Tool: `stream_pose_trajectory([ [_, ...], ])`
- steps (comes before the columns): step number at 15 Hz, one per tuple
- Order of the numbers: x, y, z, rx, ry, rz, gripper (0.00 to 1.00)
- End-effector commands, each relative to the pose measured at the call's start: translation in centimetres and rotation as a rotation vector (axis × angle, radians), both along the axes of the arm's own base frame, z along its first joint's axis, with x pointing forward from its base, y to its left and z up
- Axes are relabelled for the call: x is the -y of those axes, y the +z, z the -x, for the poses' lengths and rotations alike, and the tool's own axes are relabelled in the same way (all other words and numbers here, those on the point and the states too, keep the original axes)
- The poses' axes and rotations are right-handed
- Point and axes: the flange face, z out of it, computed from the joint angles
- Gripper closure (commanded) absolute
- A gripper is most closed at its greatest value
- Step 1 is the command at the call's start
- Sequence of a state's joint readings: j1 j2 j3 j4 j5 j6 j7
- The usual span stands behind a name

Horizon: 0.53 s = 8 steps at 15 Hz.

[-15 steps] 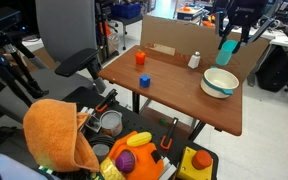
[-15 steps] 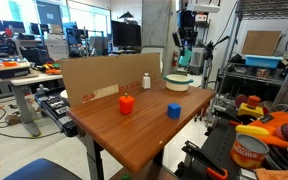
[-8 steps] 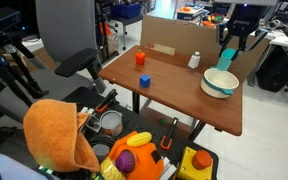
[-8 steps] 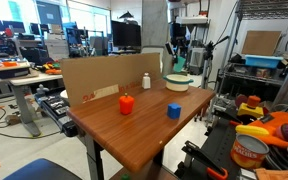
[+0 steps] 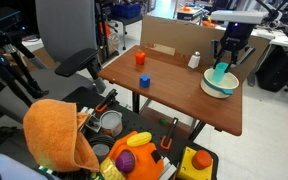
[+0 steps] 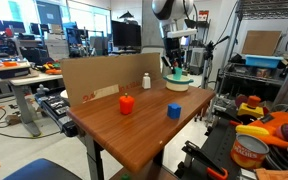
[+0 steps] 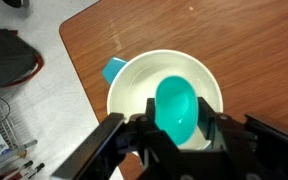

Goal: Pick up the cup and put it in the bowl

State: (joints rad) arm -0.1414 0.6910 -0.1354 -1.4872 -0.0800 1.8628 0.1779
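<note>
I will bring the small teal cup down in my gripper farther into the cream-white bowl (image 5: 220, 86) next, before opening.
My gripper (image 7: 177, 128) is shut on the small teal cup (image 7: 176, 108) and holds it just over the inside of the cream-white bowl (image 7: 134, 85). In both exterior views the gripper (image 5: 224, 66) (image 6: 174, 66) hangs low over the bowl (image 5: 212, 88) (image 6: 178, 85), which stands near the table's far corner. The cup (image 5: 222, 72) (image 6: 174, 72) shows between the fingers at the bowl's rim level. I cannot tell if the cup touches the bowl's bottom.
On the brown table stand a red-orange bell pepper (image 5: 139, 58) (image 6: 126, 104), a blue block (image 5: 143, 81) (image 6: 174, 111) and a small white bottle (image 5: 194, 60) (image 6: 146, 81). A cardboard wall (image 6: 89, 78) runs along one table edge. Carts with clutter stand beside the table.
The gripper has come down with the cup from well above the table to just over the bowl.
</note>
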Motion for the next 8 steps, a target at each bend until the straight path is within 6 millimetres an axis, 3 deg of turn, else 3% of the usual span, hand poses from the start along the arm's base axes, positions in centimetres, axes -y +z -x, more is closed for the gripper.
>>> stream_pose_trajectory([
  [1, 0.8, -1.8, -2.1, -0.025, -0.046, 0.016, 0.83],
  [6, 1.7, -5.1, -2.9, -0.084, -0.082, 0.044, 0.83],
  [8, 2.0, -4.9, -3.1, -0.094, -0.087, 0.050, 0.83],
])
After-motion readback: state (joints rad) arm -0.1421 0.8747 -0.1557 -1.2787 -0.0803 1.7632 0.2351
